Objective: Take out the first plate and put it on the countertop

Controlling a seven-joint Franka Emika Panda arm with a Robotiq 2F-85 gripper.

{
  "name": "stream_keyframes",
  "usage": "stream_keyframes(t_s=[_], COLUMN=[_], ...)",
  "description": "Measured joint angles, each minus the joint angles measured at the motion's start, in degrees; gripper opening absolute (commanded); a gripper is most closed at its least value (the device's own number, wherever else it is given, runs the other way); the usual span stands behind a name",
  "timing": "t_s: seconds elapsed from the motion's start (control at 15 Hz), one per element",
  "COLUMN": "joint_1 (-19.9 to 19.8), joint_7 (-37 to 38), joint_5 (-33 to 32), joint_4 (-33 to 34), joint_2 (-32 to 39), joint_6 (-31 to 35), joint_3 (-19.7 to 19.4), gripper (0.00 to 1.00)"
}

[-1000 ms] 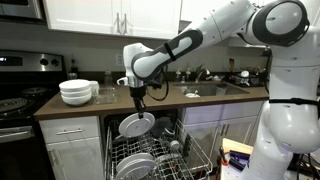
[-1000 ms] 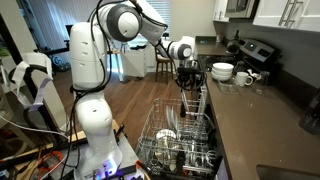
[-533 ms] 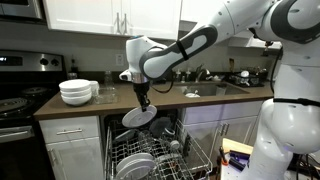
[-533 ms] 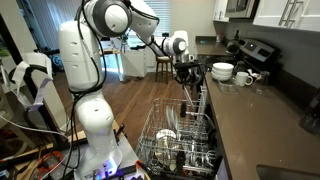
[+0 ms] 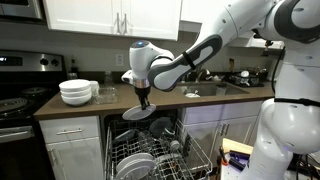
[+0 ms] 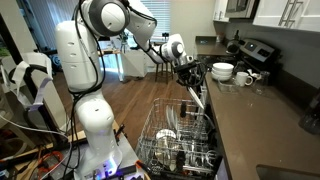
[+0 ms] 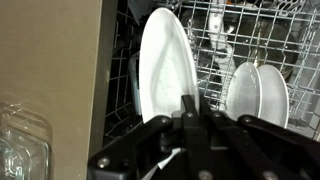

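Note:
My gripper goes left in the wrist view next and tilts the edge-on plate flat there to release, because bare countertop lies on that side.
My gripper (image 5: 144, 100) is shut on the rim of the first plate (image 5: 138, 113), a plain pale round plate. I hold it tilted in the air above the open dishwasher rack (image 5: 150, 155), just below the edge of the dark brown countertop (image 5: 170, 101). In the wrist view the plate (image 7: 165, 70) fills the middle, edge-on, with my jaws (image 7: 195, 110) closed on its lower rim. In an exterior view my gripper (image 6: 188, 66) hangs beside the countertop (image 6: 255, 115) over the rack (image 6: 180, 140).
Stacked white bowls (image 5: 77, 91) and a clear glass dish (image 5: 106, 93) stand on the countertop to the left of my gripper. More plates (image 7: 255, 95) stand in the rack. A stove (image 5: 15, 100) is at the far left. A sink area with clutter lies at the right.
My gripper has lifted the plate up out of the rack and tilted it flatter, closer to the countertop edge. The arm has tilted at the wrist.

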Motion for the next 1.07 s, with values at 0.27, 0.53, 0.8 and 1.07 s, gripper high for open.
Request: stream_keyframes(t_s=[0.27,0.53,0.8,1.07], joint_1=[0.50,1.75,2.29,2.13], joint_7=[2.01,3.83,8.48,14.85], joint_5=[-1.43,-3.32,-8.42,-14.44], joint_4=[-0.34,-0.57,-1.55,-3.20], joint_2=[-1.01,-3.61,-5.95,-6.12], joint_6=[-0.16,-0.72,-0.91,-0.37], joint_3=[0.00,0.18,0.42,-0.12], gripper=[0.04,0.04,0.04,0.04])
